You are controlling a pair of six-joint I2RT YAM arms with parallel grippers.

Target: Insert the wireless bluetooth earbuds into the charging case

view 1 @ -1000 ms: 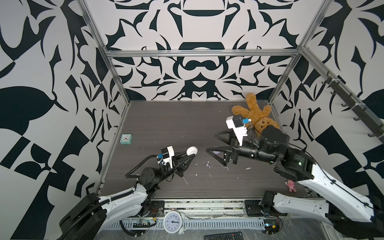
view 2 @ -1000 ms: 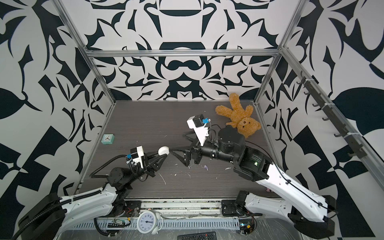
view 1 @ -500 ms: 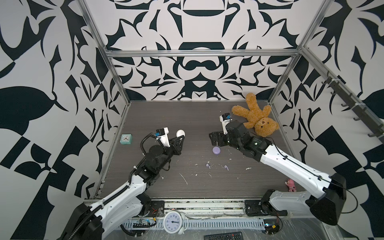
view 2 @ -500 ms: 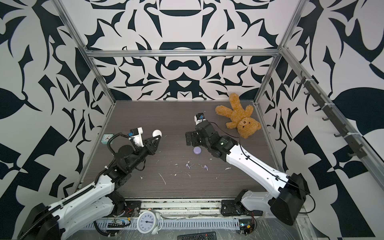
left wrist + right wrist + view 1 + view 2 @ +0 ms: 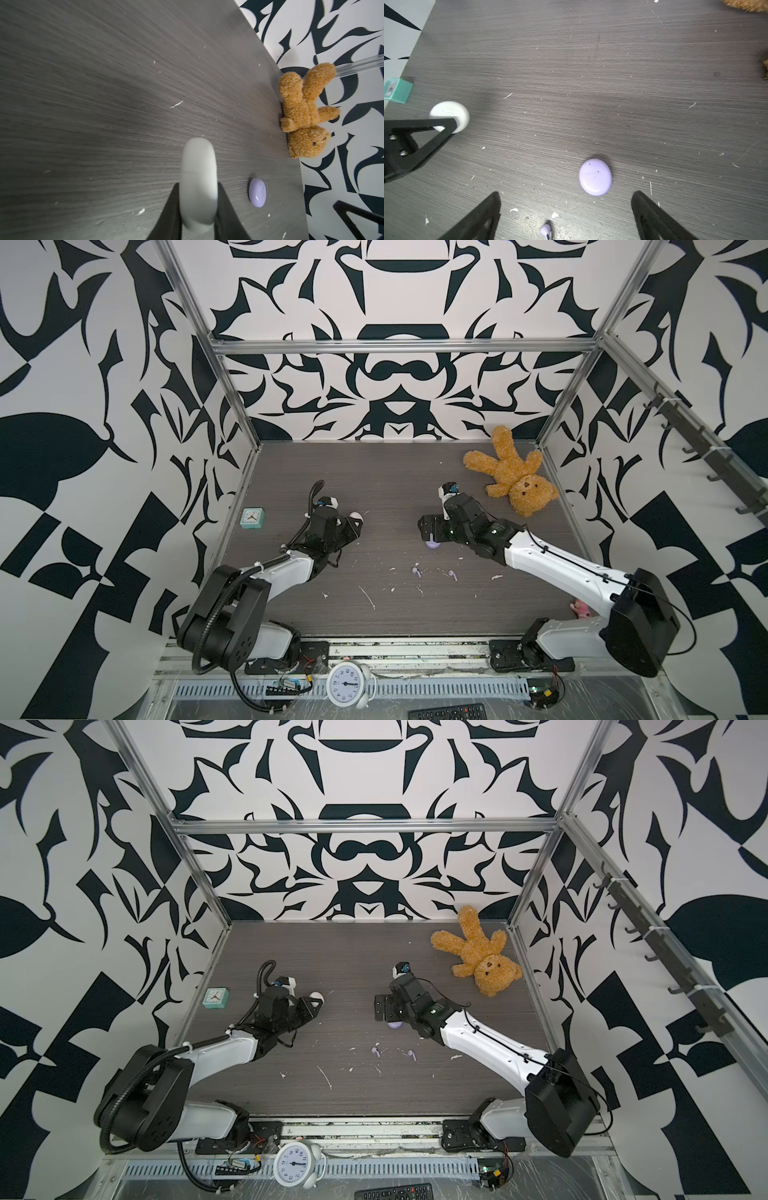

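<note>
My left gripper lowers to the bare tabletop just below it next and releases the closed white charging case [image 5: 198, 182] there, since the case still hangs above the table.
My left gripper [image 5: 198, 187] is shut on the closed white charging case [image 5: 198, 182], held edge-on just above the table at the left [image 5: 355, 515]. The closed purple charging case [image 5: 595, 177] lies flat on the table, just ahead of my open right gripper [image 5: 564, 199], which hovers over it [image 5: 432, 533] with nothing between its fingers. In both top views, two pale purple earbuds [image 5: 415, 571] [image 5: 452, 573] lie loose on the table in front of the purple case [image 5: 434, 544]. One purple earbud [image 5: 546, 229] also shows between the right fingers.
A brown teddy bear [image 5: 513, 475] lies at the back right by the wall. A small teal clock [image 5: 252, 518] stands at the left edge. A pink toy [image 5: 579, 608] sits at the front right. White scraps [image 5: 368, 597] litter the table's front middle.
Both arms have dropped from high above the table and reached further back. The left one carried the white case to the left; the right gripper came down over the purple case, still open.
</note>
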